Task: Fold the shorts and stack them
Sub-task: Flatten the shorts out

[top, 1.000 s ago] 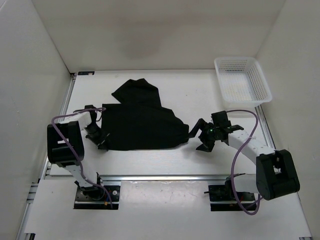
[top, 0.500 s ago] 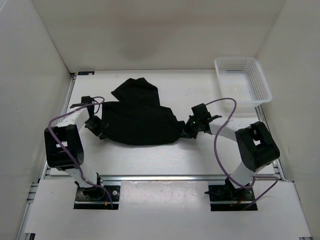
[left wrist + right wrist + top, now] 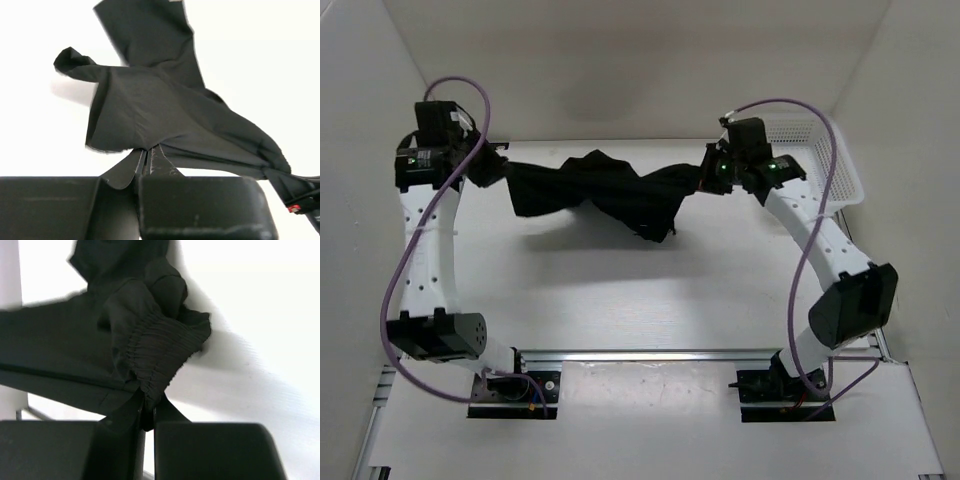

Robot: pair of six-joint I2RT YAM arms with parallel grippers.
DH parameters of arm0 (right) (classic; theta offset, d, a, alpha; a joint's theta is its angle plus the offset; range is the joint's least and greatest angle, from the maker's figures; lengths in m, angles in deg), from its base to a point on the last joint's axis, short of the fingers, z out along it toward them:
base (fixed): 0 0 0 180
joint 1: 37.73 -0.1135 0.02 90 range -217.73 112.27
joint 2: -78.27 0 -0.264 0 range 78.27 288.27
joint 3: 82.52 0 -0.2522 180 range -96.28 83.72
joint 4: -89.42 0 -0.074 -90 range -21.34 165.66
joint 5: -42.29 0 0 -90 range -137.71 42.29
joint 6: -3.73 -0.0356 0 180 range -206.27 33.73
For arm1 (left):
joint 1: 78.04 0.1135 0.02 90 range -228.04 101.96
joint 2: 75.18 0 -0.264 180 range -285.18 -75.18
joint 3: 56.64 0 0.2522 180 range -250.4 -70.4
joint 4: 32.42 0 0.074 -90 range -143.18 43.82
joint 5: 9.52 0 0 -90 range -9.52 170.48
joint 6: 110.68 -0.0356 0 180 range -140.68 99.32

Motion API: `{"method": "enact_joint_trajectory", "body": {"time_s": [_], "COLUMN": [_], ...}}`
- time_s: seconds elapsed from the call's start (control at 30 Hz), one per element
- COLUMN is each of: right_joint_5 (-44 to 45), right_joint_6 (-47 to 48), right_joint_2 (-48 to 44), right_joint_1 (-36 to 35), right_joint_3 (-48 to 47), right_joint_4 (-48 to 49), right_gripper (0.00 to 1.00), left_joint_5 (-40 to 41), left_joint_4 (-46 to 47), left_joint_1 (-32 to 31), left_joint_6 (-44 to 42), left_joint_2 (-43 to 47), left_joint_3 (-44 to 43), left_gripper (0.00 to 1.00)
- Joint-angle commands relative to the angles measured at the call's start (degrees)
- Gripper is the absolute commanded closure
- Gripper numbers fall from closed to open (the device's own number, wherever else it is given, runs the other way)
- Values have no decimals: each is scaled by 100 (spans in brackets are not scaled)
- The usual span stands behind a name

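Note:
The left gripper lifts to untwist the shorts (image 3: pixel 605 193) next, then lowers and releases the leg hem over the far tabletop, as that place lies below it.
The black shorts (image 3: pixel 605 193) hang in the air, stretched and twisted between both raised arms above the far part of the table. My left gripper (image 3: pixel 502 172) is shut on their left edge; in the left wrist view the cloth (image 3: pixel 165 110) spreads away from the pinched fingertips (image 3: pixel 148 155). At the other end, my right gripper (image 3: pixel 705 175) is shut on the gathered elastic waistband (image 3: pixel 160 352), which bunches just above its tips (image 3: pixel 149 402). A corner of fabric droops lowest near the middle-right.
A white mesh basket (image 3: pixel 806 160) stands at the back right of the white table (image 3: pixel 650 290), close behind the right arm. White walls enclose the left, back and right sides. Purple cables loop from both arms.
Both grippers have closed on the ends of the shorts and lifted them off the table, carrying them up and toward the back. The cloth has gone from lying flat to hanging stretched.

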Motion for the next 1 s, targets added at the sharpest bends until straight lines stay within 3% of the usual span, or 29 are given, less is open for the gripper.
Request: {"method": "enact_joint_trajectory", "body": {"time_s": [0.0,0.23,0.43,0.53,0.63,0.77,0.87,0.97], "right_joint_5": [192,333,718,983,1387,1993,2179,2145], "right_joint_6": [1043,1641,1765,1712,1712,1660,1659,1738], "right_joint_2": [-733,-2375,-2949,-3011,-2941,-2502,-1722,-679], "right_joint_1": [33,-29,-29,-29,-29,-29,-29,164], "right_joint_3": [-713,-1468,-2400,-2648,-2569,-2051,-1498,-1128], "right_joint_4": [-1529,-2672,-3586,-3719,-3667,-3368,-2739,-1782], "right_gripper": [100,100,100,100,100,100,100,100], "left_joint_5": [222,275,512,644,644,275,73,125], "left_joint_4": [-491,-684,-789,-789,-719,-246,238,423], "left_joint_1": [133,213,213,213,213,213,213,213], "left_joint_6": [-109,197,198,198,198,-73,-249,-451], "left_joint_2": [672,1437,1632,1632,1440,896,465,-527], "left_joint_3": [-1015,-2372,-3618,-3849,-3745,-2781,-2086,-2073], "left_gripper": [90,90,90,90,90,90,90,90]}}
